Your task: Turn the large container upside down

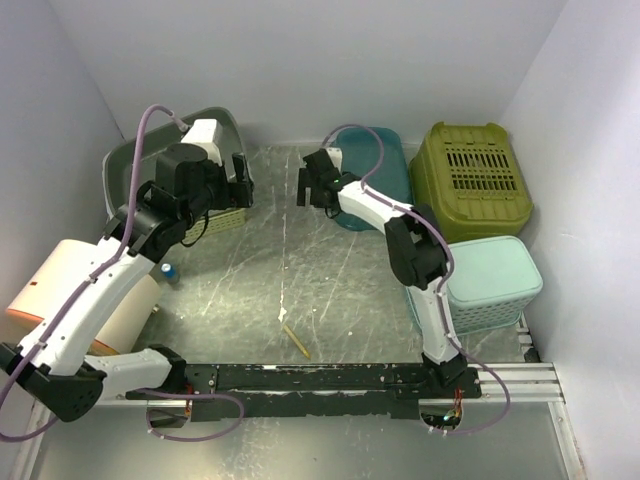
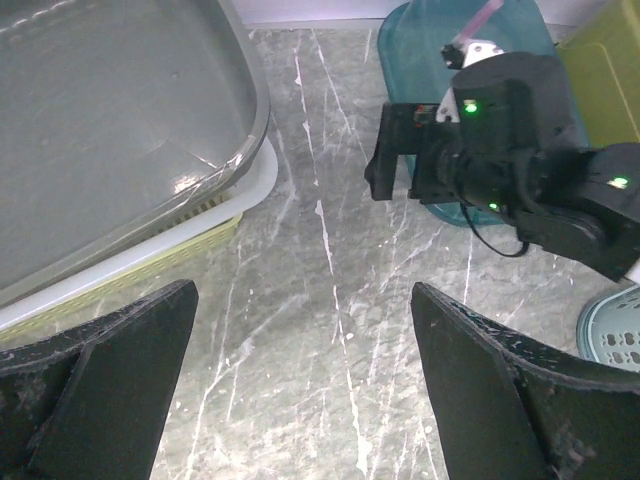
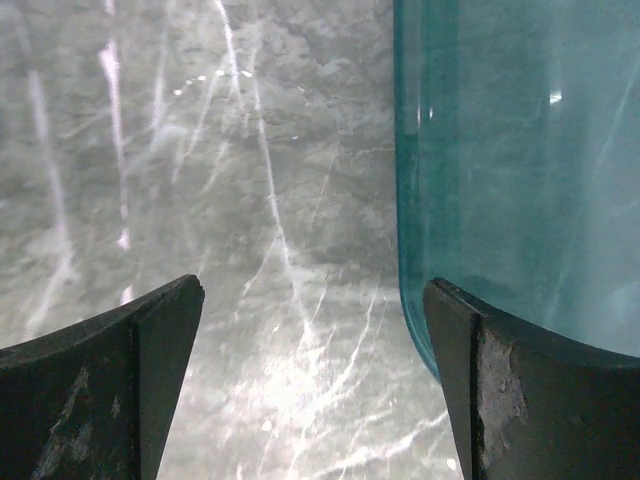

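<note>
My left gripper moves outward and down next until its open fingers, now over bare table, straddle the grey container's rim (image 1: 238, 140) (image 2: 258, 92) facing the teal container.
A large grey container (image 1: 128, 168) leans at the back left, resting on a yellow-and-white basket (image 1: 222, 220); in the left wrist view the grey container (image 2: 110, 130) fills the upper left. My left gripper (image 1: 241, 182) is open and empty just right of its rim, its jaws (image 2: 305, 335) over bare table. A teal container (image 1: 385, 165) lies at the back centre. My right gripper (image 1: 306, 186) is open and empty just left of it; in the right wrist view the teal wall (image 3: 520, 170) sits by the right finger (image 3: 500, 390).
An olive slatted basket (image 1: 470, 178) stands at the back right, a mint basket (image 1: 492, 282) in front of it. A cream-and-orange roll (image 1: 60, 290) lies at the left edge, a small blue object (image 1: 169, 271) beside it. A yellow stick (image 1: 296, 341) lies near the front rail.
</note>
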Robot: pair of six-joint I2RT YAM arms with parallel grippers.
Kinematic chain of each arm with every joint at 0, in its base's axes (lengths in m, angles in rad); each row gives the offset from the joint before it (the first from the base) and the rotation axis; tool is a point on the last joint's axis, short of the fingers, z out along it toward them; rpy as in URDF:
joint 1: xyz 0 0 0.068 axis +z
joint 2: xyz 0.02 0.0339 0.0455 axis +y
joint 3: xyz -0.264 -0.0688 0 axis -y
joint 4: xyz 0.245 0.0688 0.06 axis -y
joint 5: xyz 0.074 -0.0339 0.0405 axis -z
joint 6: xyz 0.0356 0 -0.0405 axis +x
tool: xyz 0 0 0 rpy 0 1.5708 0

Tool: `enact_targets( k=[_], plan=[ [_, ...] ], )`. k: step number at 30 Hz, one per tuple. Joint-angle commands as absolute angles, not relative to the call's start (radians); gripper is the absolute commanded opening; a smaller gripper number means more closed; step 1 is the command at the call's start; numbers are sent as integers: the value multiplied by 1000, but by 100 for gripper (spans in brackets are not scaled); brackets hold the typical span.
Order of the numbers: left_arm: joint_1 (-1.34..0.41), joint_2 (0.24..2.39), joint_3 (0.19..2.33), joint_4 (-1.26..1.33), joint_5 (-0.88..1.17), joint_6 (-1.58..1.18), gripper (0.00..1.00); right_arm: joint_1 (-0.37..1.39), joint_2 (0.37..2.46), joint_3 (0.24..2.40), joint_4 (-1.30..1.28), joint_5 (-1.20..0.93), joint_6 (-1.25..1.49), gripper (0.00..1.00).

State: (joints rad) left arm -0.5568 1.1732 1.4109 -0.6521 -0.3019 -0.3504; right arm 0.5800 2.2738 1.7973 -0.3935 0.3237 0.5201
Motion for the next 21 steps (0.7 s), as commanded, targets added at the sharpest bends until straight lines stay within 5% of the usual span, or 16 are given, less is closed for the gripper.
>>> enact_targets(
  k=[1, 8, 13, 21],
  plan=[
    [-549, 1215, 1428, -618, -304, -314, 100, 586, 2120, 1721, -338, 183, 512, 94],
    [-544, 1305, 1494, -660, -376, -279, 99, 629, 1836, 1485, -220, 8, 453, 93],
    [-446, 1473, 1699, -853, -329, -233, 98, 627, 1640, 1278, -246, 96, 432, 94],
    [-339, 1708, 1872, -801, -238, -227, 98, 623, 1343, 1055, -349, 293, 468, 94]
  ],
)
